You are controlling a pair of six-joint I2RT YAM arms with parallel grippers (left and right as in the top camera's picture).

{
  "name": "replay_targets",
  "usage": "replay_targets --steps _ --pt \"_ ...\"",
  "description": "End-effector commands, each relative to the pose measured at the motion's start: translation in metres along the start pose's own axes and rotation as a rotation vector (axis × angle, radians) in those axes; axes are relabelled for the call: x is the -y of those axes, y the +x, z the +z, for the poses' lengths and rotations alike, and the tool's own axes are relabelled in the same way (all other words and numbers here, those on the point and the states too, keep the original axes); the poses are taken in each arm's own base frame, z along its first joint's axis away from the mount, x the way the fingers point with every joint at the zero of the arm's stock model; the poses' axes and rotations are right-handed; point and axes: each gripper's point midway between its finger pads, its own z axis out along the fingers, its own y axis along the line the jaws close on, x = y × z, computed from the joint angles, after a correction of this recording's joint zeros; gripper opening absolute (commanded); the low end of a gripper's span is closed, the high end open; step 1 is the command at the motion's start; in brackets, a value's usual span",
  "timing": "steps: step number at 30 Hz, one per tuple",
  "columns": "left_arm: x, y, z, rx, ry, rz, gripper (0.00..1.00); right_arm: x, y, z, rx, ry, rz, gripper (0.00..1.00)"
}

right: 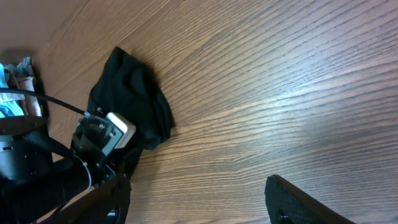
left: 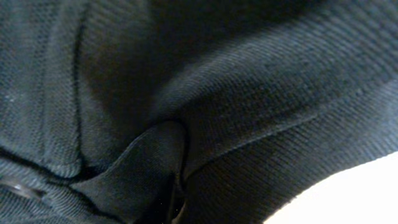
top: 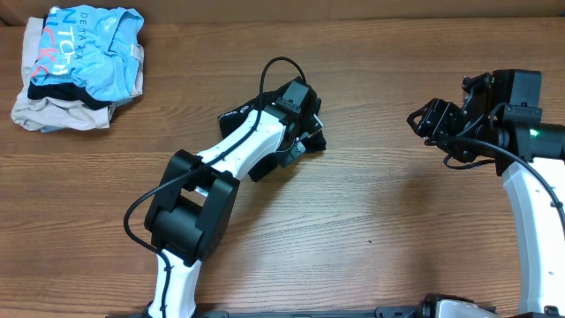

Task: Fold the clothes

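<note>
I will raise my left gripper and carry the black shorts outward onto the light blue shirt, since clothes are stacked there, to the gripper's left in the overhead view.
The black shorts lie crumpled in a small heap at the middle of the wooden table, mostly hidden under my left arm. My left gripper is pressed down into them. In the left wrist view the black fabric fills the frame and gathers into a pinched crease at the bottom centre; the fingers themselves are hidden. The right wrist view shows the heap with the left wrist on it. My right gripper hovers at the right, well away from the shorts, open and holding nothing.
A pile of other clothes sits at the far left corner: a light blue shirt on top of a beige garment. Bare wood lies between the two arms.
</note>
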Motion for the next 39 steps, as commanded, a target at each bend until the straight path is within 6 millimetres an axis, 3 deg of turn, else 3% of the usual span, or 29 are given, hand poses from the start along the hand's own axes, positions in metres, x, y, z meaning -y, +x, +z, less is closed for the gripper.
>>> replay_targets --steps 1,5,10,17,25,28,32,39 --pt "0.010 0.017 0.023 -0.057 0.035 -0.037 0.04 0.002 -0.004 -0.001 0.014 0.008 -0.008 0.73" --pt "0.004 0.010 0.013 -0.056 0.023 -0.065 0.04 0.002 -0.004 -0.001 0.013 0.008 -0.007 0.73" --pt "-0.025 -0.007 -0.014 -0.047 -0.087 -0.160 0.04 0.002 -0.002 -0.001 0.007 0.011 -0.004 0.73" --pt "-0.073 -0.035 -0.088 0.016 -0.179 -0.241 0.04 0.003 0.000 -0.001 -0.002 0.014 0.000 0.73" --pt "-0.145 -0.047 -0.182 0.165 -0.314 -0.360 0.04 0.003 0.000 -0.001 -0.003 0.015 0.000 0.74" --pt "-0.181 -0.038 -0.211 0.210 -0.402 -0.426 0.04 0.003 0.001 -0.001 -0.005 0.015 0.001 0.73" --pt "-0.231 -0.012 -0.241 0.234 -0.520 -0.531 0.04 0.004 0.001 -0.001 -0.006 0.016 0.001 0.73" --pt "-0.312 0.058 -0.259 0.256 -0.634 -0.791 0.04 0.003 0.001 -0.001 -0.005 0.015 0.002 0.74"
